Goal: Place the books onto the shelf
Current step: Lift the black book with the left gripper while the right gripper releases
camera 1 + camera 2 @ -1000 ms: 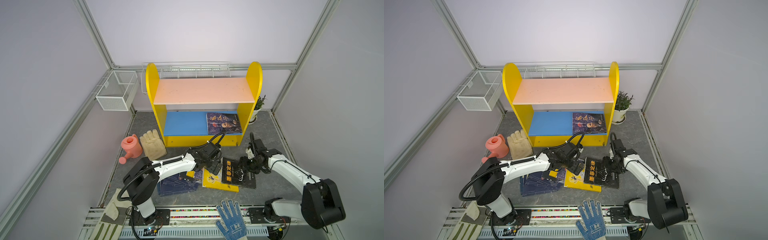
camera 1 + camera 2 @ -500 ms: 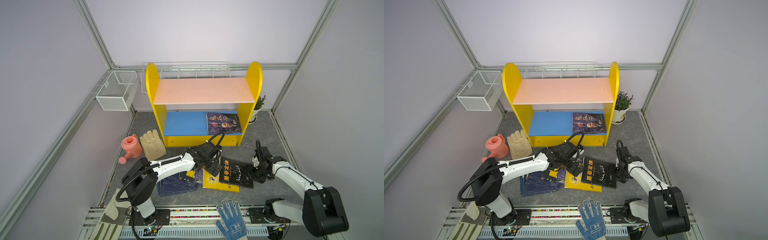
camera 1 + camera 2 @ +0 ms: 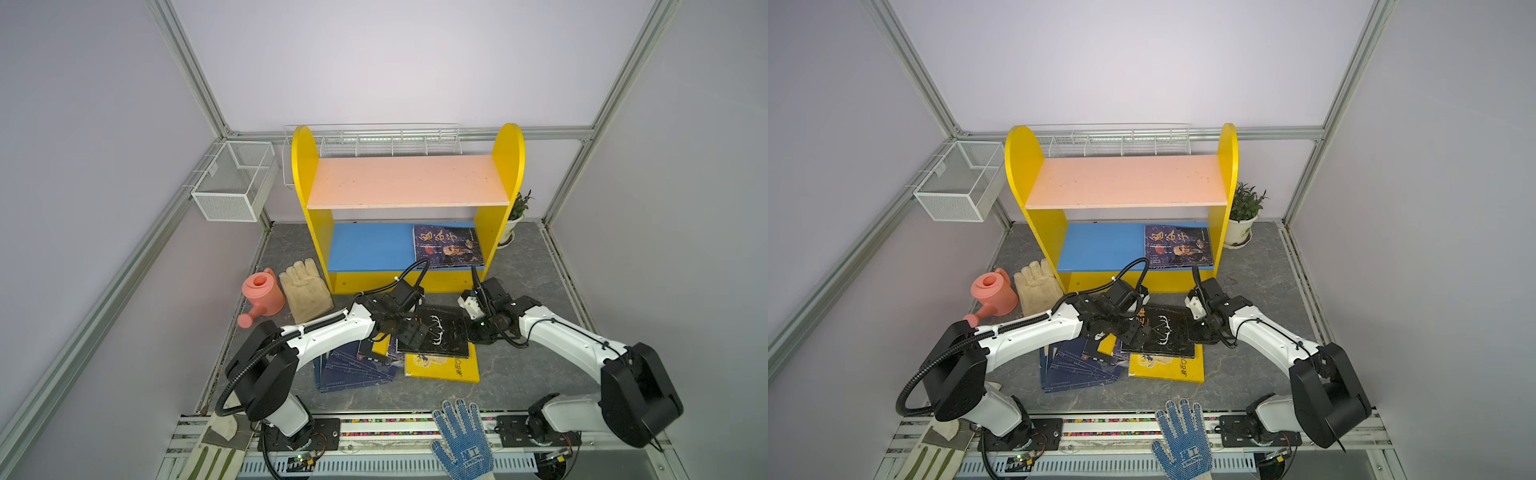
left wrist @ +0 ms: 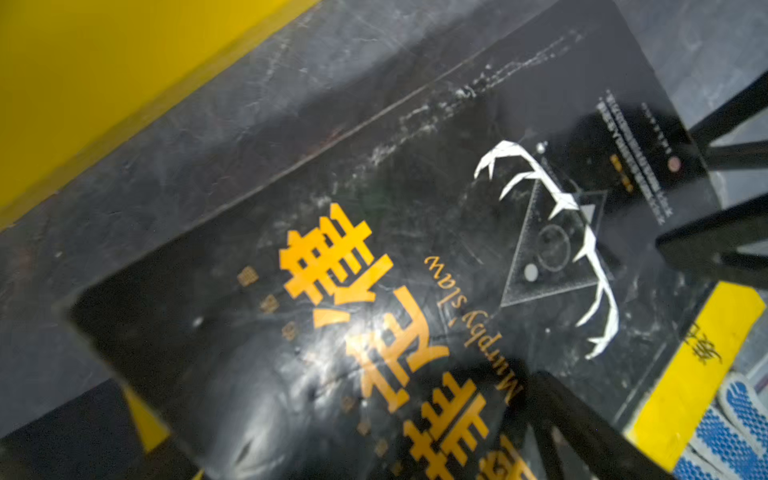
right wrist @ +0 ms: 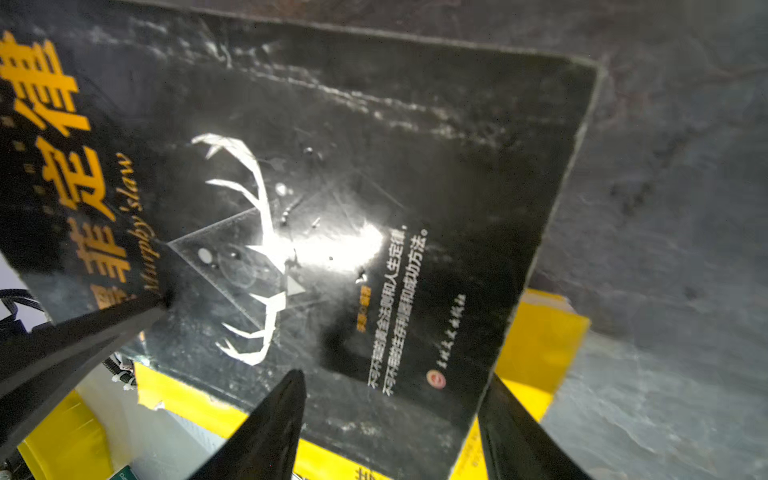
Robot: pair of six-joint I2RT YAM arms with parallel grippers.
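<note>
One fingertip is mid-cover, so my left gripper will next move toward the navy books to pinch the edge of the black book's orange-lettered end [image 4: 180,428].
A black book [image 3: 440,332] [image 3: 1167,332] with white antlers and orange characters lies on a yellow book [image 3: 440,368] on the floor in front of the shelf [image 3: 407,180] [image 3: 1125,180]. My left gripper [image 3: 409,332] [image 4: 374,457] is open over the book's left end, one finger touching the cover. At the book's right edge my right gripper [image 3: 471,328] [image 5: 392,376] is open, one finger [image 5: 270,428] over the cover and the other past the edge. Navy books [image 3: 353,368] lie fanned to the left. One dark book [image 3: 446,246] lies on the blue lower board.
A pink watering can [image 3: 262,297] and a beige glove [image 3: 305,291] lie left of the shelf. A potted plant [image 3: 1244,216] stands at its right. A blue dotted glove [image 3: 461,436] lies on the front rail. A white mesh basket [image 3: 235,180] hangs on the left wall.
My right gripper swung out to the right, then came back left against the black book's edge. The book slid left, further under my left gripper, which stayed open.
</note>
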